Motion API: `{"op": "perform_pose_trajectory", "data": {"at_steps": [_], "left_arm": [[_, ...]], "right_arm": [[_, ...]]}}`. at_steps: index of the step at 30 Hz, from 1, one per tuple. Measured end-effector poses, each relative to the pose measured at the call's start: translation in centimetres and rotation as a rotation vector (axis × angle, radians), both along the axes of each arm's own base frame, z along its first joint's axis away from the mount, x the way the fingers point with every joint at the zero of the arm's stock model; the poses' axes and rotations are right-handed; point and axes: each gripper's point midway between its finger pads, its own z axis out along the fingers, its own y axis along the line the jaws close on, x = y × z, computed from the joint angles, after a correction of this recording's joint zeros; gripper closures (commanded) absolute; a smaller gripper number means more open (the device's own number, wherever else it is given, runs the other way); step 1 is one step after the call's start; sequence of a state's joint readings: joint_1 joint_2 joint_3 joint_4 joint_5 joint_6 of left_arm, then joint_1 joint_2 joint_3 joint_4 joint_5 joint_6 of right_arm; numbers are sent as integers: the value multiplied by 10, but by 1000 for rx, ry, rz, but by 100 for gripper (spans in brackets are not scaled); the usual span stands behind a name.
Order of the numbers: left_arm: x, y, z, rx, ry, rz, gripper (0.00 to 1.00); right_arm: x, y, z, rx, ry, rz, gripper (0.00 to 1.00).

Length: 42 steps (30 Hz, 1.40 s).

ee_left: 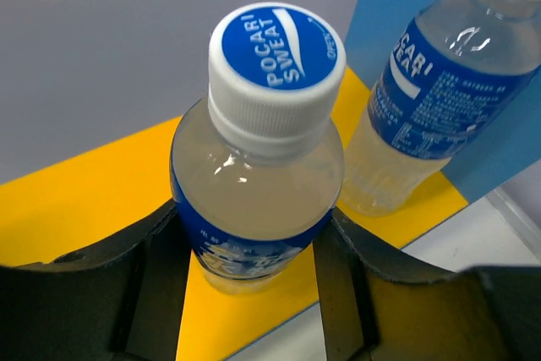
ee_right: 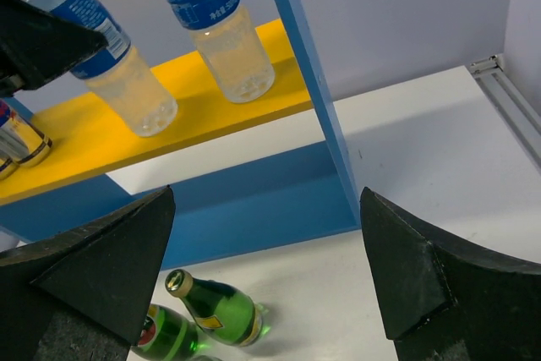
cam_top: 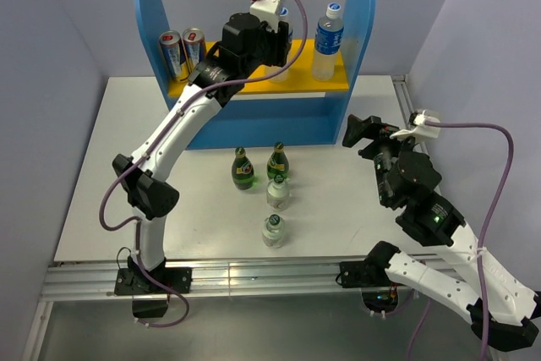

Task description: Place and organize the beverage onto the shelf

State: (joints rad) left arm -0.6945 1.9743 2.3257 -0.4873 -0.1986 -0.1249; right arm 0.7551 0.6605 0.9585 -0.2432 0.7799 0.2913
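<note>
Bare yellow board (cam_top: 299, 78) shows between the held bottle and its twin, so next I should shift my left gripper toward the twin, then open beside it.
The shelf (cam_top: 254, 84) stands at the back of the table, with blue side panels and a yellow upper board (ee_left: 84, 200). My left gripper (ee_left: 254, 234) is shut on a clear blue-labelled bottle (ee_left: 262, 166) whose base sits on that board. A twin bottle (cam_top: 328, 42) stands just to its right, by the right panel. Two green glass bottles (cam_top: 243, 168) (cam_top: 278, 161) and two short clear bottles (cam_top: 277, 193) (cam_top: 273, 231) stand on the table in front of the shelf. My right gripper (cam_top: 372, 133) hovers open near the shelf's right foot, holding nothing.
Two slim cans (cam_top: 175, 55) (cam_top: 195, 48) stand at the left end of the yellow board. The lower level of the shelf (ee_right: 254, 200) shows nothing on it. A metal rail (cam_top: 404, 95) runs along the table's right edge.
</note>
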Motion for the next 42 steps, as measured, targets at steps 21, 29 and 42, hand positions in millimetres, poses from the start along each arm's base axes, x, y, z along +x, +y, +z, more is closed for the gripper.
{"op": "perform_pose_trajectory", "data": {"at_steps": [21, 29, 42], "left_arm": [[10, -57, -3, -145, -62, -260, 1], [5, -47, 0, -146, -79, -237, 1], [-147, 61, -10, -147, -119, -103, 1]], "right_arm": [[-2, -4, -5, 4, 1, -17, 4], [-1, -3, -8, 3, 6, -17, 4], [0, -2, -10, 7, 9, -14, 4]]}}
